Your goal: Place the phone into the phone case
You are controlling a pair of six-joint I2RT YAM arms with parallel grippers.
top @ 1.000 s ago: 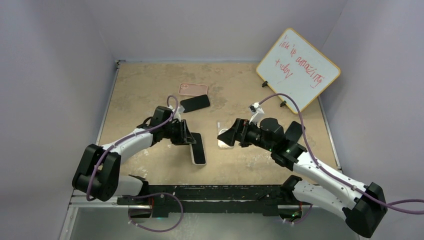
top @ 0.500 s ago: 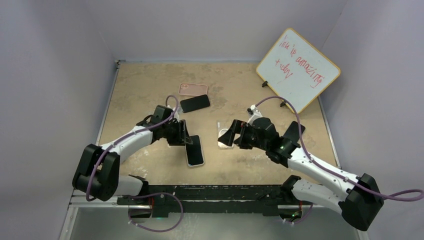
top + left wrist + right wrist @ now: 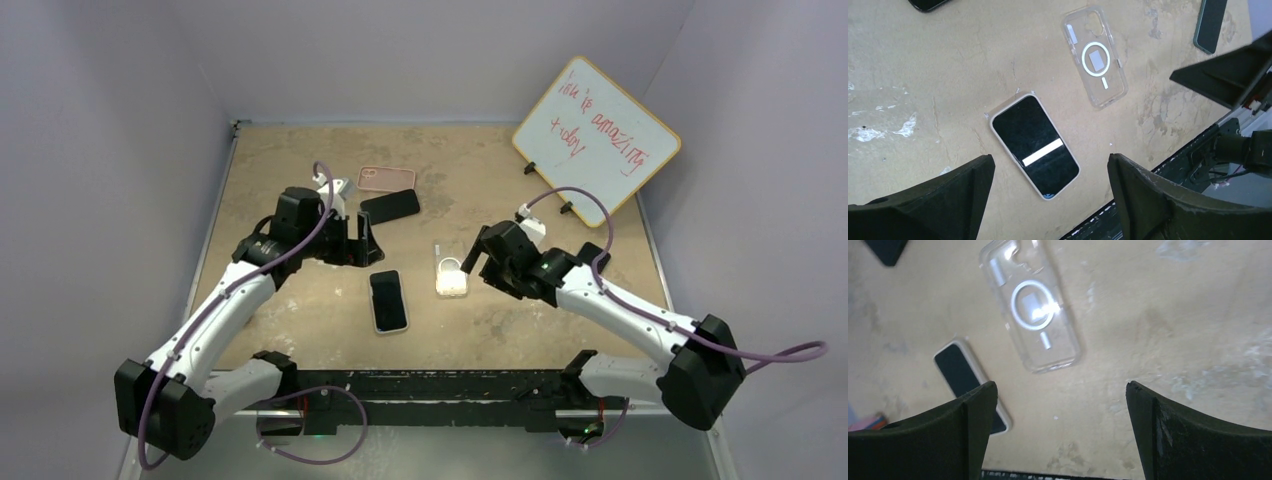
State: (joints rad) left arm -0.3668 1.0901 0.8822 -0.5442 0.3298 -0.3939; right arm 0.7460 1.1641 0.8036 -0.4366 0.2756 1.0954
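Observation:
The right gripper moves down and to its right in the top view next, where the dark phone (image 3: 592, 253) lies, and closes across the phone's long edges.
The phone (image 3: 388, 300) lies flat on the table with its dark screen up, also in the left wrist view (image 3: 1034, 145) and the right wrist view (image 3: 970, 382). The clear phone case (image 3: 451, 270) lies empty beside it on the right, its ring marking showing (image 3: 1094, 56) (image 3: 1030, 305). My left gripper (image 3: 358, 240) (image 3: 1050, 159) hovers open above and behind the phone, holding nothing. My right gripper (image 3: 476, 256) (image 3: 1060, 385) hangs open just right of the case, touching nothing.
A pink case (image 3: 387, 178) and a black phone (image 3: 390, 206) lie further back. A dark phone (image 3: 592, 252) lies behind the right arm. A whiteboard (image 3: 596, 135) leans at the back right. The base rail (image 3: 430, 385) runs along the near edge.
The left gripper opened and let go of the phone, which now lies flat. The left arm lifted and drew back to the left. The right gripper shifted slightly right, off the case.

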